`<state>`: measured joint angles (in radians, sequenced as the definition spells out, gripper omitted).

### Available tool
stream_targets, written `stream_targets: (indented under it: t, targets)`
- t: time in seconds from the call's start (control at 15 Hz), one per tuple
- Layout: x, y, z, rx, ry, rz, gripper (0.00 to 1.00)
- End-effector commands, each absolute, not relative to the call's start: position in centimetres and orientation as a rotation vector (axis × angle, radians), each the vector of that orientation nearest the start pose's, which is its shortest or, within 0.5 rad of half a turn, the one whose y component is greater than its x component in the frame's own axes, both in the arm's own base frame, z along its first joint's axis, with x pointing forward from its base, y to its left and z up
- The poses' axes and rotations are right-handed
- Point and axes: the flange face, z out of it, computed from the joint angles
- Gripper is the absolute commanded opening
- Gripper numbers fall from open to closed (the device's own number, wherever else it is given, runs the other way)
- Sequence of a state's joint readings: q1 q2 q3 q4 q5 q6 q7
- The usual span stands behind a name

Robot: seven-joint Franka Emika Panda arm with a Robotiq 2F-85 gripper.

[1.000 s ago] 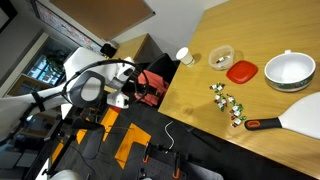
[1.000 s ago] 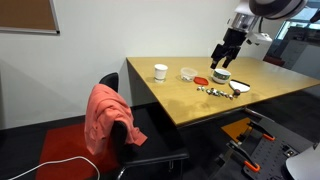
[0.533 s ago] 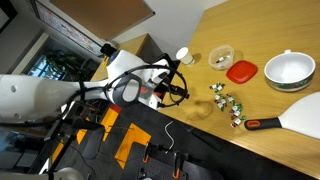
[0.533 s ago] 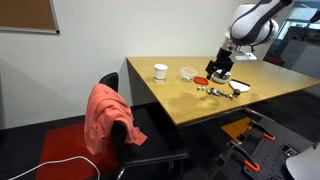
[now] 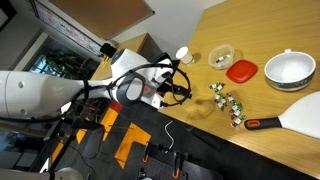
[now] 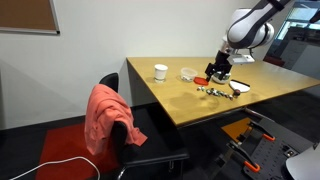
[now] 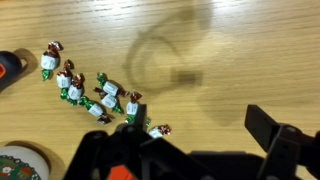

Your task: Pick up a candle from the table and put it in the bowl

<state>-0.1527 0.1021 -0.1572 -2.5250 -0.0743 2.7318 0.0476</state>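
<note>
The gripper has bare wood between its fingers, so next it needs to go down and outward onto the green end of a candy (image 7: 130, 118) at the cluster's end away from the spatula.
Several tiny white-and-green wrapped candies lie in a loose cluster on the wooden table; they also show in an exterior view (image 6: 214, 91) and at the left of the wrist view (image 7: 95, 95). The small clear bowl (image 5: 221, 57) stands farther back on the table and shows small in an exterior view (image 6: 188, 73). My gripper (image 5: 187, 88) hovers low over the table beside the cluster, also seen in an exterior view (image 6: 216, 71). In the wrist view the gripper (image 7: 185, 150) is open and empty, with bare wood between its fingers and the candies to its left.
A red lid (image 5: 241, 71), a large white bowl (image 5: 289, 70) and a small white cup (image 5: 182, 55) stand near the clear bowl. A spatula with a black-and-orange handle (image 5: 262, 124) lies past the candies. A chair with a red cloth (image 6: 105, 115) stands at the table's edge.
The arm has swung from away from the table down to just over it, beside the candies. In the last half second it has barely moved.
</note>
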Motion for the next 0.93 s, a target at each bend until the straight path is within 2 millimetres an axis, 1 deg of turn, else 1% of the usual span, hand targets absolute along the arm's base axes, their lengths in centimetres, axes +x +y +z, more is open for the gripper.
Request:
stream_targets:
  t: [0.0,0.27,0.4,0.47,0.6,0.73,0.8,0.87]
  targets:
    - [46.0,-16.0,23.8,-3.166,0.494,-0.160,1.00]
    - [46.8,-18.6,21.8,-3.137,0.519,-0.123,1.00]
    - [47.3,-19.5,20.5,-3.136,0.511,-0.110,0.99]
    - [47.6,-19.8,19.8,-3.141,0.503,-0.101,0.91]
    - [48.2,-20.4,18.6,-3.147,0.498,-0.081,0.77]
    - [48.8,-21.0,17.5,-3.152,0.494,-0.063,0.69]
    - [49.1,-21.3,17.0,-3.154,0.490,-0.056,0.72]
    - [49.5,-21.7,16.5,-3.156,0.481,-0.051,0.70]
